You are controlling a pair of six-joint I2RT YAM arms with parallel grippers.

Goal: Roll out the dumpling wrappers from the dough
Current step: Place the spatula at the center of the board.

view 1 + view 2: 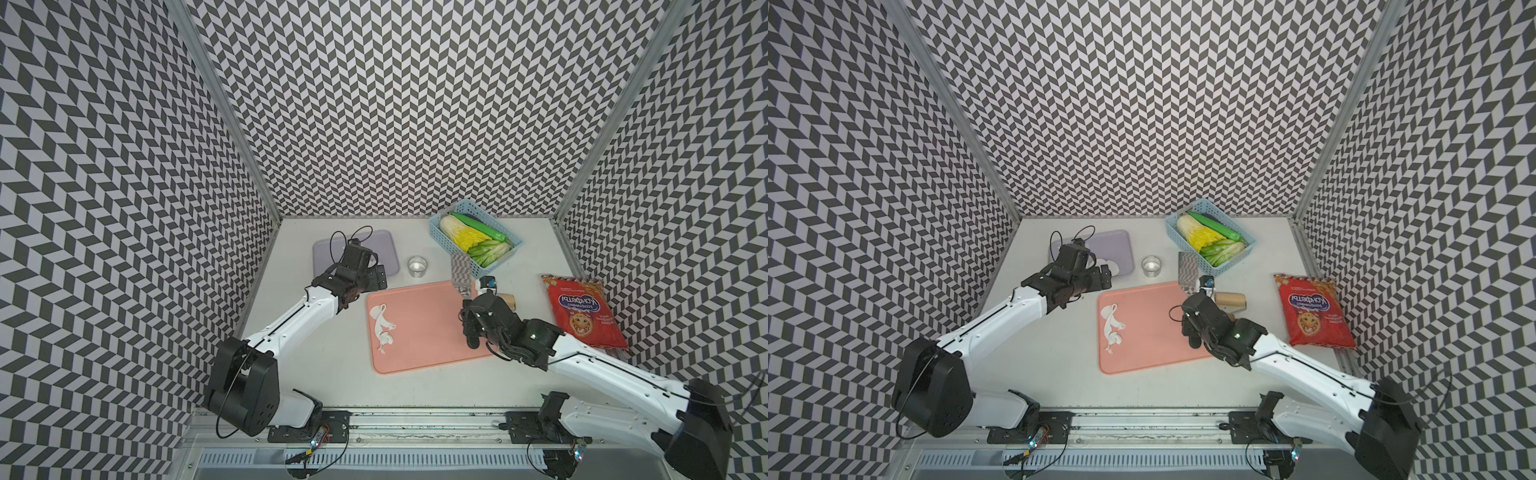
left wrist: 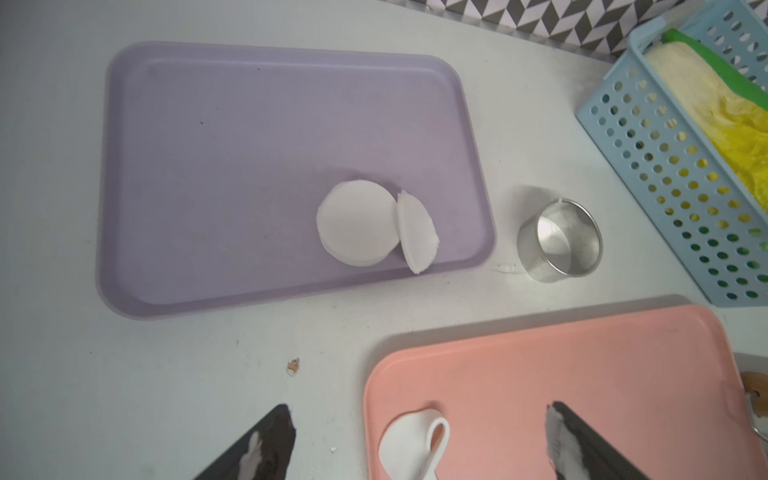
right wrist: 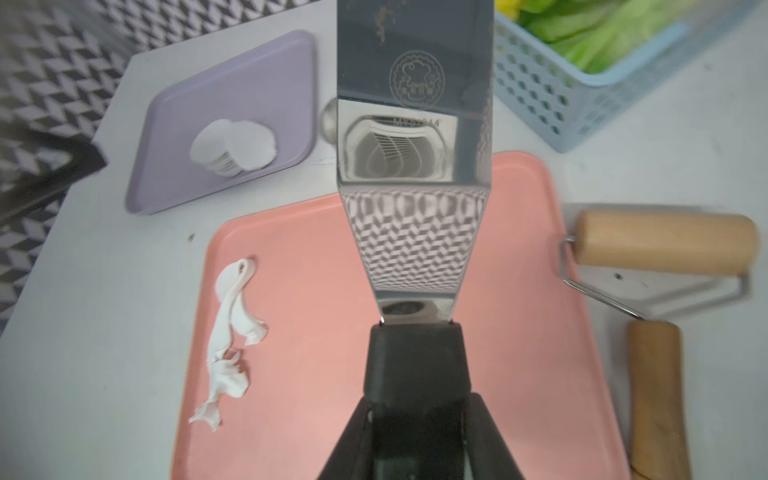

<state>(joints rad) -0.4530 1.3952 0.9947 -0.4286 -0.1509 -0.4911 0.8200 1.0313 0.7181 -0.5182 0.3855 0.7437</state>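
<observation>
I should next move my right gripper down and back past the rolling pin and let go of the spatula [image 3: 415, 166], because there is bare tabletop between the rolling pin and the snack bag.
Ragged white dough [image 1: 382, 326] [image 3: 230, 332] lies along the left part of the pink tray [image 1: 428, 332]. A stack of round dumpling wrappers [image 2: 357, 224] [image 3: 235, 145] sits on the purple tray [image 2: 249, 166], with one wrapper leaning at the stack's side. My left gripper [image 1: 376, 278] [image 2: 419, 419] is open and empty, hovering between the two trays above the pink tray's far left corner. My right gripper [image 1: 469, 301] [image 3: 415, 407] is shut on the black handle of a metal spatula [image 3: 415, 166], whose blade [image 1: 460, 270] reaches past the pink tray's far right corner.
A metal ring cup [image 1: 417, 266] [image 2: 559, 241] stands between the purple tray and a blue basket [image 1: 476, 241] of vegetables. A wooden rolling pin [image 3: 665, 243] [image 1: 1229, 300] lies right of the pink tray. A red snack bag [image 1: 584, 311] lies by the right wall.
</observation>
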